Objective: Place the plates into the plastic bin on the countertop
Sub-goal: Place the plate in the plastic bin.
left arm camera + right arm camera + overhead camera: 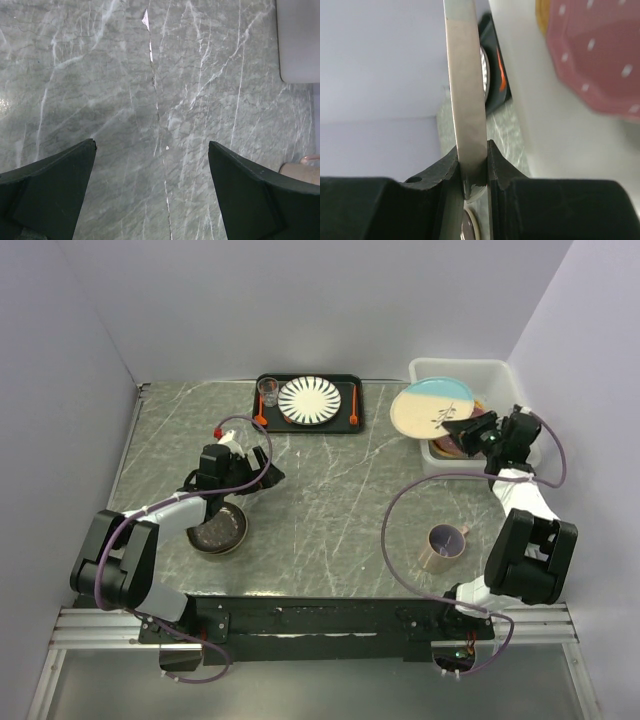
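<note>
Next I need to move my right gripper rightward in the top view, lower and release the cream and blue plate onto the pink dotted plate (pixel 600 55), since the held plate overhangs the bin's side.
My right gripper (pixel 462 426) is shut on the rim of the pale blue-cream plate with a leaf sprig (pixel 430 406) and holds it level over the left part of the white plastic bin (pixel 495 369). In the right wrist view the plate's edge (pixel 465 100) stands pinched between my fingers, and the pink dotted plate (pixel 600 55) lies inside the bin. My left gripper (pixel 268 476) is open and empty over the countertop (pixel 150 90). A dark brown patterned dish (pixel 218 529) sits on the countertop under my left arm.
A flat black tray (pixel 345 390) at the back holds a white plate with dark stripes (pixel 309 399), a glass (pixel 268 391) and orange utensils. A pinkish mug (pixel 443 545) lies on the countertop near my right arm. Walls close in on both sides.
</note>
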`<state>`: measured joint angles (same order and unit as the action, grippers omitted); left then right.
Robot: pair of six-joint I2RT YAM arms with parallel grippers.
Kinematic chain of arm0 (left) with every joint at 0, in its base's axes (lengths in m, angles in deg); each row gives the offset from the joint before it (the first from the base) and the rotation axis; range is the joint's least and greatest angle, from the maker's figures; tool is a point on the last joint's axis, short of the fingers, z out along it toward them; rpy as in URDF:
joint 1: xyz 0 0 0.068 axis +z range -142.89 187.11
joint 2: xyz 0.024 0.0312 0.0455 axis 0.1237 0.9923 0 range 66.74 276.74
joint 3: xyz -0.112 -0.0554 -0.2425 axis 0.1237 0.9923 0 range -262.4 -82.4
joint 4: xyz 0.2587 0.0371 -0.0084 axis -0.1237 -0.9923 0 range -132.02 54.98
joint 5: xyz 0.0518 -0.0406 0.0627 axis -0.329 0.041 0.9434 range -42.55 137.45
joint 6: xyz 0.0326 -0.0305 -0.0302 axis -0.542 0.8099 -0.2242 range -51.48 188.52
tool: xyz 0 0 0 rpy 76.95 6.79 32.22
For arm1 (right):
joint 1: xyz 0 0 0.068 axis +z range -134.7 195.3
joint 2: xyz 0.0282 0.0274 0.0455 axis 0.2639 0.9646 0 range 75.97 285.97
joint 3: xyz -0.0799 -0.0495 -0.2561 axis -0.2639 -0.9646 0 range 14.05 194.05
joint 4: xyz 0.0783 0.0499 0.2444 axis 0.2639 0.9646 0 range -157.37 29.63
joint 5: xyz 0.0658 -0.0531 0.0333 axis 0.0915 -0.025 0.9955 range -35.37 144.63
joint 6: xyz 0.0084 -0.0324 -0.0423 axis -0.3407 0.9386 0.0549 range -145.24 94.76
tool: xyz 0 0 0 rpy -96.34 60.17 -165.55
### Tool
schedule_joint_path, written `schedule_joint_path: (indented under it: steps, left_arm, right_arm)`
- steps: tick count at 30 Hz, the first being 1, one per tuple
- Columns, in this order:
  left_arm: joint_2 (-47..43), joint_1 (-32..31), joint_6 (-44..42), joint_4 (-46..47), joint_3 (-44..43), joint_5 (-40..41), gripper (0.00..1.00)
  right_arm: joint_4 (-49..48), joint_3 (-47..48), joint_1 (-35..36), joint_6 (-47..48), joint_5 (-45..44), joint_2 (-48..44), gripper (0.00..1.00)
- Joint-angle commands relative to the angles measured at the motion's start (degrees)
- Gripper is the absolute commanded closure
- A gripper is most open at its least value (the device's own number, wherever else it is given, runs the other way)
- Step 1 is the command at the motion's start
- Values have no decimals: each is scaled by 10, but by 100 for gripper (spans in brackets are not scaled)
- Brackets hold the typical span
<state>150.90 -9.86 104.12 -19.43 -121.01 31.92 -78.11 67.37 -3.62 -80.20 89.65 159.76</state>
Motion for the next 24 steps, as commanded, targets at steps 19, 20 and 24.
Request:
schedule_joint_path:
  steps: [19, 20, 24]
  left_arm:
    - [-4, -2, -8, 32, -7, -18, 1]
    - [-6, -2, -8, 33, -5, -14, 1]
    - [-16, -2, -12, 25, -4, -2, 1]
  right_arm:
    - [-116, 118, -81, -74, -19, 46, 100]
    - [-115, 118, -81, -73, -18, 47, 100]
    - [-112, 114, -84, -67, -22, 55, 100]
